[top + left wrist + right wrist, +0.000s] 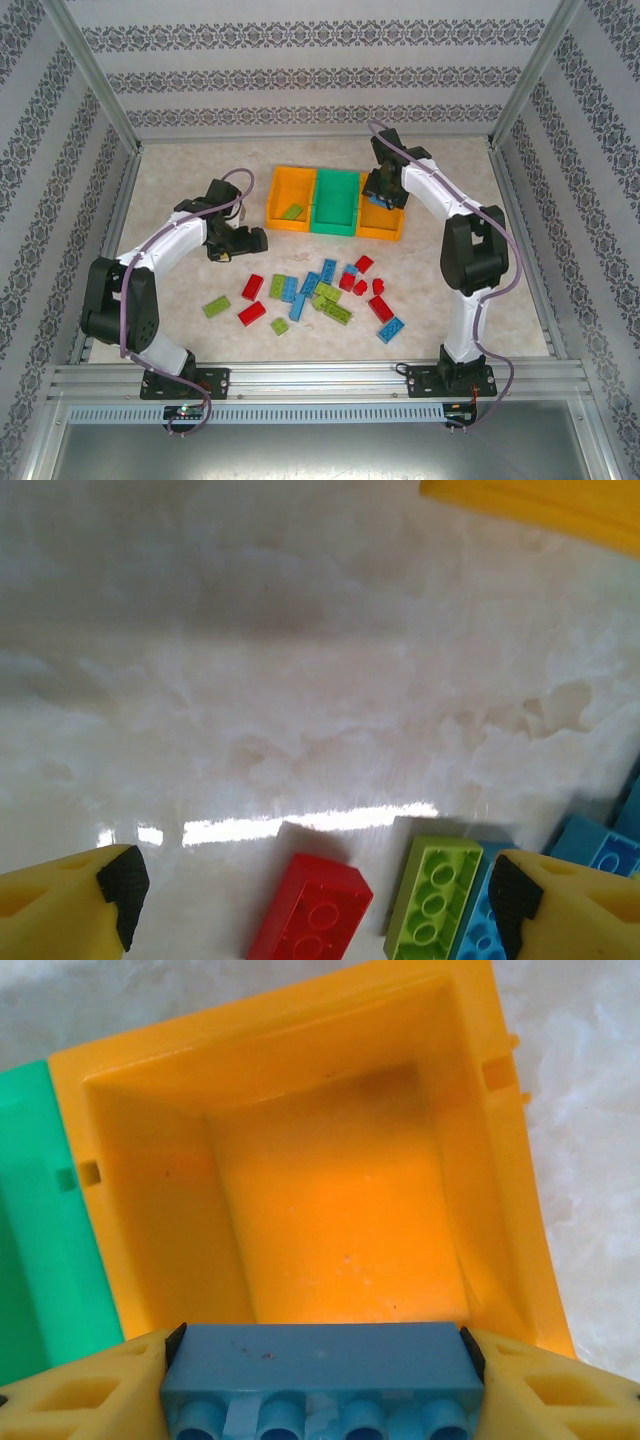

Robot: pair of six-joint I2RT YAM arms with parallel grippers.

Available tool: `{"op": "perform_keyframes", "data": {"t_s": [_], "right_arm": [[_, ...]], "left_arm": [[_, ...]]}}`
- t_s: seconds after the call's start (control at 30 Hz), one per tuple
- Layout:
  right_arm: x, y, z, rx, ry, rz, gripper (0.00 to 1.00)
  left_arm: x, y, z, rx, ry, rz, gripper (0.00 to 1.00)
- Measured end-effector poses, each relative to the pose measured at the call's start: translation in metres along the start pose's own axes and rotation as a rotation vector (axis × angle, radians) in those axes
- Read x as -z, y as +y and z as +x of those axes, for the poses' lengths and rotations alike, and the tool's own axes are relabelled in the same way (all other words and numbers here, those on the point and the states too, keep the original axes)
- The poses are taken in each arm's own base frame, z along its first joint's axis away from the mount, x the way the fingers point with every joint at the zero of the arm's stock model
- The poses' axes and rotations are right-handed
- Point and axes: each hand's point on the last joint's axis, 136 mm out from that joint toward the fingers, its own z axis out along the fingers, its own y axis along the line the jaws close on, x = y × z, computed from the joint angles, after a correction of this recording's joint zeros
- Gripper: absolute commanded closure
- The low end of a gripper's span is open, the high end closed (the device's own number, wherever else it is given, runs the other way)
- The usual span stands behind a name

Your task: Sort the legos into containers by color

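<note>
Next, my left gripper draws back and down onto the red lego (312, 915) beside the lime one, because that lego lies below the open fingers, nearer my base.
My right gripper (318, 1355) is shut on a blue lego (318, 1360), held by its ends above the near edge of the right orange container (260, 1045), whose floor is bare. In the top view that gripper (380, 196) hangs over the same container (385, 232). The green container (337, 173) stands in the middle. The left orange container (275, 190) holds one lime lego (292, 211). My left gripper (318, 895) is open above the table, over a red lego (312, 915) beside a lime lego (435, 895).
Several loose red, blue and lime legos (320, 290) lie scattered on the table in front of the containers, with a lime one (216, 307) farthest left. Patterned walls and metal posts enclose the table. Bare tabletop (180, 300) lies to the left.
</note>
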Motion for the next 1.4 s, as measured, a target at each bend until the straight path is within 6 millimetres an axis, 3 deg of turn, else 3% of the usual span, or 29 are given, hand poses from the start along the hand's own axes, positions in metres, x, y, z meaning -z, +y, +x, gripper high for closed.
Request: {"op": "perform_keyframes", "data": {"t_s": [0.27,0.37,0.8,1.2,1.4], "right_arm": [[-0.013,-0.004,0.002,-0.006,0.028,0.021,0.24],[-0.014,-0.003,0.002,-0.012,0.028,0.020,0.13],[-0.012,0.001,-0.001,-0.006,0.015,0.001,0.10],[0.037,0.018,-0.029,-0.021,-0.123,-0.110,0.09],[0.038,0.011,-0.026,-0.029,-0.123,-0.104,0.09]], "left_arm": [[-0.005,-0.001,0.035,-0.012,0.083,0.018,0.13],[-0.007,-0.004,0.041,-0.024,0.098,0.022,0.13],[-0.010,-0.014,0.054,-0.081,0.128,0.008,0.24],[-0.038,0.001,0.073,-0.079,0.243,-0.049,0.30],[-0.044,0.004,0.075,-0.095,0.265,-0.058,0.41]]}}
